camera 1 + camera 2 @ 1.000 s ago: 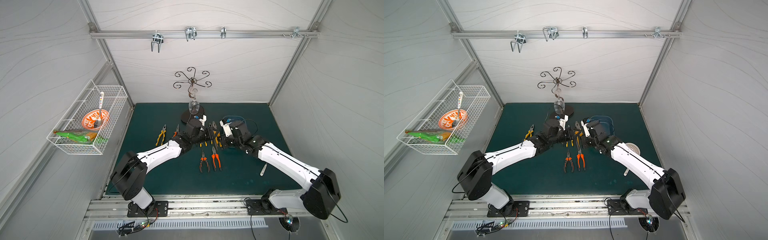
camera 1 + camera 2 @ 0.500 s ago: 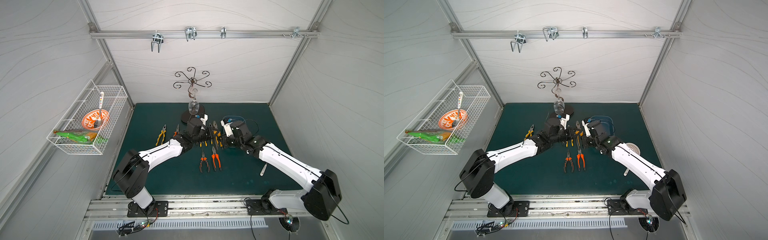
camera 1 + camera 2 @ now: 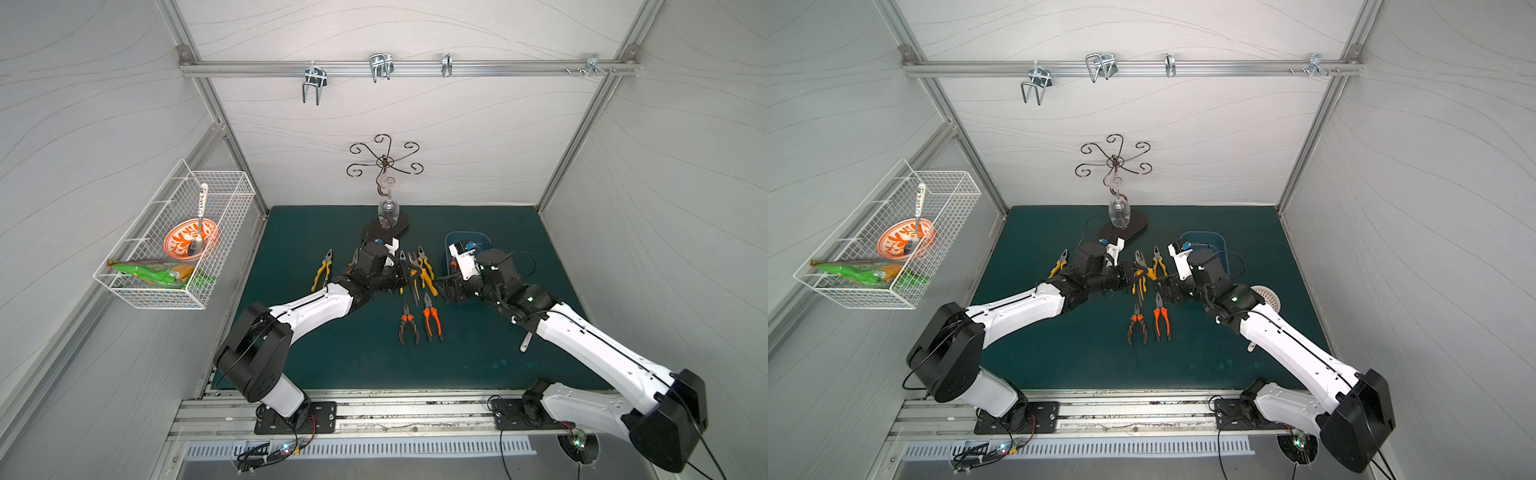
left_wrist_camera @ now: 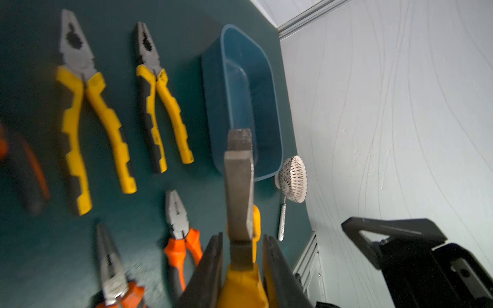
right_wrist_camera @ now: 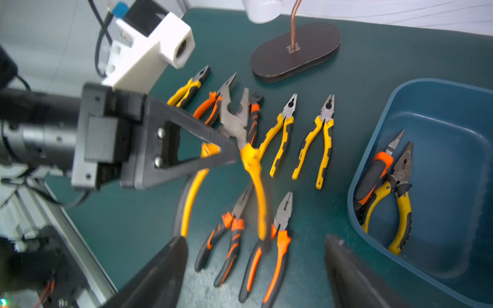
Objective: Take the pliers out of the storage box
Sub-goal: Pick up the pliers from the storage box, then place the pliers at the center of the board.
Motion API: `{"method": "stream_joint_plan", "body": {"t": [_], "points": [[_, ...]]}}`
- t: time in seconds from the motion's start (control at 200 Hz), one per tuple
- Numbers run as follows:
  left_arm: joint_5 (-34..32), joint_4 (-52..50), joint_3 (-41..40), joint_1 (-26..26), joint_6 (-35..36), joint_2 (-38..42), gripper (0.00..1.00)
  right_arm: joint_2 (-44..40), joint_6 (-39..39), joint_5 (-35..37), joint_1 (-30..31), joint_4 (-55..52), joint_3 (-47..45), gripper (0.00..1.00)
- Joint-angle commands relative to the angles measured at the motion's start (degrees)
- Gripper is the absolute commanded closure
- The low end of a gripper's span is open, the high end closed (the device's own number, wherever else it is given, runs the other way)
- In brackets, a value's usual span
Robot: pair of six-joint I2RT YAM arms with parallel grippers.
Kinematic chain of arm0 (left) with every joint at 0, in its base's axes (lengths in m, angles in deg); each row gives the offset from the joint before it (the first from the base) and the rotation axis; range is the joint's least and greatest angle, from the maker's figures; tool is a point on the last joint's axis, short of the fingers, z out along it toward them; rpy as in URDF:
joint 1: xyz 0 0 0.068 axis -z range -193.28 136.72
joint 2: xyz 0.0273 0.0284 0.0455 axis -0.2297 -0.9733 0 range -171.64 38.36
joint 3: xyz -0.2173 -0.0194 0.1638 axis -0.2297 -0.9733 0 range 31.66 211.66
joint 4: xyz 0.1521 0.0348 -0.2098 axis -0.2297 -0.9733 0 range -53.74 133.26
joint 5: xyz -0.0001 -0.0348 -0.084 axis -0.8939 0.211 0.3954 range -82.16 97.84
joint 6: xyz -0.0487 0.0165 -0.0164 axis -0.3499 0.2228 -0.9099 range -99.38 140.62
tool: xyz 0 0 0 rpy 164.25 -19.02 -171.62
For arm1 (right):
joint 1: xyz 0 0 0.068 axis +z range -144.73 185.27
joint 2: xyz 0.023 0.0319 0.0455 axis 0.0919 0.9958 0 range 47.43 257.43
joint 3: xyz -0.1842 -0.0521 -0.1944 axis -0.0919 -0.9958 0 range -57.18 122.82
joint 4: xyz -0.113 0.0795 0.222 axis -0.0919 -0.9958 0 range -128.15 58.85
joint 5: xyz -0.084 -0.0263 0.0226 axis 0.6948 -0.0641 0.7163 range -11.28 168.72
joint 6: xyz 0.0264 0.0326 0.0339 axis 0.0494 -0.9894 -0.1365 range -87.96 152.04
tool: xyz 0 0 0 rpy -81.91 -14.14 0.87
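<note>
My left gripper moves back and down onto the bare mat beside the near row's orange-handled pliers next and releases there, because that spot stands empty.
My left gripper (image 4: 242, 236) is shut on the neck of yellow-handled pliers (image 4: 238, 184), held above the green mat with their handles spread (image 5: 256, 176). In both top views this grip sits mid-mat (image 3: 409, 276) (image 3: 1136, 276). My right gripper (image 5: 255, 238) stands open just beside those handles, with nothing between its fingers (image 5: 170, 264). The blue storage box (image 5: 373, 144) (image 3: 482, 241) (image 4: 266, 80) lies behind my right wrist; two pliers rest inside it, one orange-handled (image 5: 373, 173) and one yellow-handled (image 5: 400, 194). Several more pliers lie in rows on the mat (image 3: 432, 322) (image 5: 280, 138).
A dark oval stand base (image 3: 384, 228) with a hanging wine glass (image 3: 388, 208) is at the back centre. A white strainer (image 3: 1266, 297) lies right of the box. A white wire basket (image 3: 174, 249) hangs on the left wall.
My left gripper closed on the yellow-handled pliers, then my right gripper opened wide and let go of their handles. Both arms drew a little apart.
</note>
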State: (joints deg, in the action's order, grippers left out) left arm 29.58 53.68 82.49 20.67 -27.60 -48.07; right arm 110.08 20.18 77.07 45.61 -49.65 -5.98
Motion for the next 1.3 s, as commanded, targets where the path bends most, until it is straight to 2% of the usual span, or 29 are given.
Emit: {"method": "stream_joint_plan", "body": {"t": [0.0, 0.055, 0.25, 0.415, 0.65, 0.75, 0.94, 1.125, 1.295], "points": [[1.58, 1.30, -2.05, -0.71, 4.50, 5.56, 1.00, -2.43, 3.40, -3.08, 1.55, -0.72, -1.76, 0.05], [1.47, -0.71, -3.93, -1.02, 5.82, 7.36, 1.00, -3.07, 5.22, -3.32, 2.70, -0.76, -2.53, 0.01], [3.12, -9.26, -8.39, -2.88, 9.38, 11.81, 1.00, -3.90, 11.53, -3.04, 8.73, 0.30, -4.53, 0.01], [2.39, -15.57, -10.66, -5.19, 13.60, 15.27, 1.00, -2.34, 13.75, -0.47, 13.41, 0.54, -4.66, 0.01], [3.98, -23.18, -8.81, -9.73, 18.82, 13.90, 1.00, 0.82, 13.88, 0.67, 15.69, 1.11, -3.93, 0.01], [1.91, -26.23, -6.88, -10.04, 20.22, 11.75, 1.00, 1.35, 14.03, 0.95, 15.74, 1.48, -3.74, 0.01], [5.19, -23.07, -5.47, -10.05, 19.91, 4.29, 1.00, 2.35, 14.67, 1.26, 15.74, 1.55, -3.39, 0.01], [4.29, -16.98, -5.70, -10.08, 16.98, -0.63, 1.00, 2.74, 14.66, 2.05, 15.74, 1.71, -3.52, 0.01], [6.06, -13.38, -4.18, -10.12, 15.39, -6.52, 1.00, 3.35, 14.76, 2.41, 15.74, 1.81, -3.39, 0.01]]}}
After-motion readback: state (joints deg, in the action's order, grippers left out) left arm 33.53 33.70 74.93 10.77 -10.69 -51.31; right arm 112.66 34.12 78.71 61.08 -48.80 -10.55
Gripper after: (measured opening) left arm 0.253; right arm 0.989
